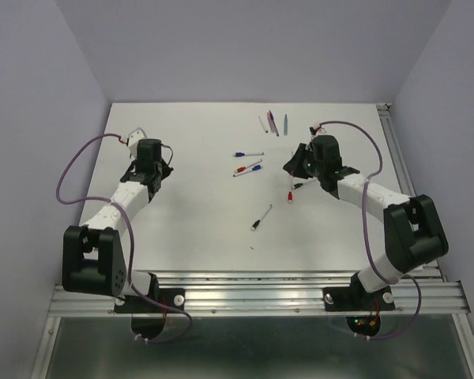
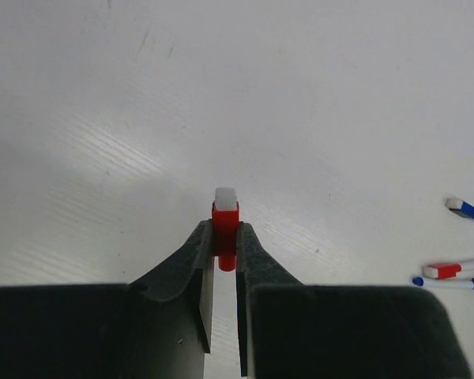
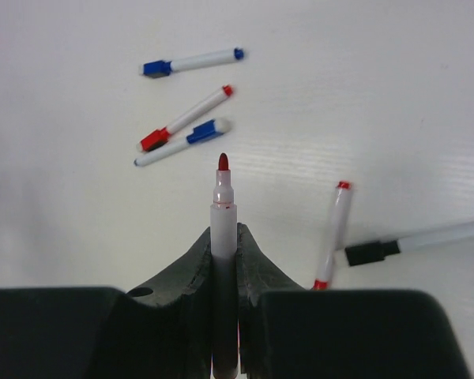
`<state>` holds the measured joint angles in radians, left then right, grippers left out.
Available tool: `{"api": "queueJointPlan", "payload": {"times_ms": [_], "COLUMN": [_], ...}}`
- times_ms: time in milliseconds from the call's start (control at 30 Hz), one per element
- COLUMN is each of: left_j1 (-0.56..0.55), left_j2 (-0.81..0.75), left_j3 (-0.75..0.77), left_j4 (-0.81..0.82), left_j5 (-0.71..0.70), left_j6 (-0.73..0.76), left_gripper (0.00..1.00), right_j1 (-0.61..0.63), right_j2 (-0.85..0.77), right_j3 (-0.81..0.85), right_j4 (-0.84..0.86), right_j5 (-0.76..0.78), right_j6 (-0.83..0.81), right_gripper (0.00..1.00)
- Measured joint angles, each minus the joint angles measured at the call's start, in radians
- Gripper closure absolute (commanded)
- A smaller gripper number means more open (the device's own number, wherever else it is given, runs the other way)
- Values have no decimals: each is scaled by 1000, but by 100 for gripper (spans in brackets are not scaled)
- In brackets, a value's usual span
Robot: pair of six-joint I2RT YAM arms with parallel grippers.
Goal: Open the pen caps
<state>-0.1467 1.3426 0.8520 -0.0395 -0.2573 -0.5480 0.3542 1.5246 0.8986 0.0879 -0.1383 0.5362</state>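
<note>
The red pen's red tip is already uncapped, so my right gripper will next go outward and down to release the red pen at the bare spot (image 1: 295, 125) beside the light-blue pen.
My left gripper (image 2: 225, 234) is shut on a small red pen cap (image 2: 225, 215) with a white end, held above the bare table at the left (image 1: 159, 169). My right gripper (image 3: 223, 237) is shut on the white barrel of an uncapped red pen (image 3: 223, 207), its red tip pointing away from me; in the top view it is at the right (image 1: 289, 164). On the table lie a blue-capped pen (image 3: 191, 61), a red-capped pen (image 3: 186, 118), another blue-capped pen (image 3: 182, 142), a white pen with red ends (image 3: 332, 233) and a black-capped pen (image 3: 426, 241).
Several more pens (image 1: 272, 122) lie near the back edge. A black-capped pen (image 1: 261, 217) lies alone in the middle of the white table (image 1: 197, 229). Purple walls stand on the left, back and right. Three capped pens show at the right of the left wrist view (image 2: 450, 272).
</note>
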Motion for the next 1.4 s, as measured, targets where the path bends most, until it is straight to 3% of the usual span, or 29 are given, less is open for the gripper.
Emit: {"api": "queueJointPlan", "payload": {"times_ms": [467,833,1133,1233,1367,1400], "left_j1": [136,177,220,219,220,220], "left_j2": [463,593,729,738,753,755], "left_j3": [371,507,675,675,675,676], "left_j4": [-7,-86,-188,-204,-216,-219], "left_j5": [8,-31,-65,-69,-74,-73], "left_j6": [49,50,71,74,73,73], "left_gripper": [100,100,95,87,84,79], "right_j1": [-153,-177,-176,-176,-176,-176], "right_j2": [614,909,1008,1011,1016,1016], "right_j3": [714,1132,1207,1209,1215,1215], "right_j4": [-186,-291,-278,-272,-270,-269], "right_j5": [103,147,197,204,213,213], "right_j6": [-188,-304,-308,-305,-297,-294], "right_gripper": [93,87,78,75,72,71]}}
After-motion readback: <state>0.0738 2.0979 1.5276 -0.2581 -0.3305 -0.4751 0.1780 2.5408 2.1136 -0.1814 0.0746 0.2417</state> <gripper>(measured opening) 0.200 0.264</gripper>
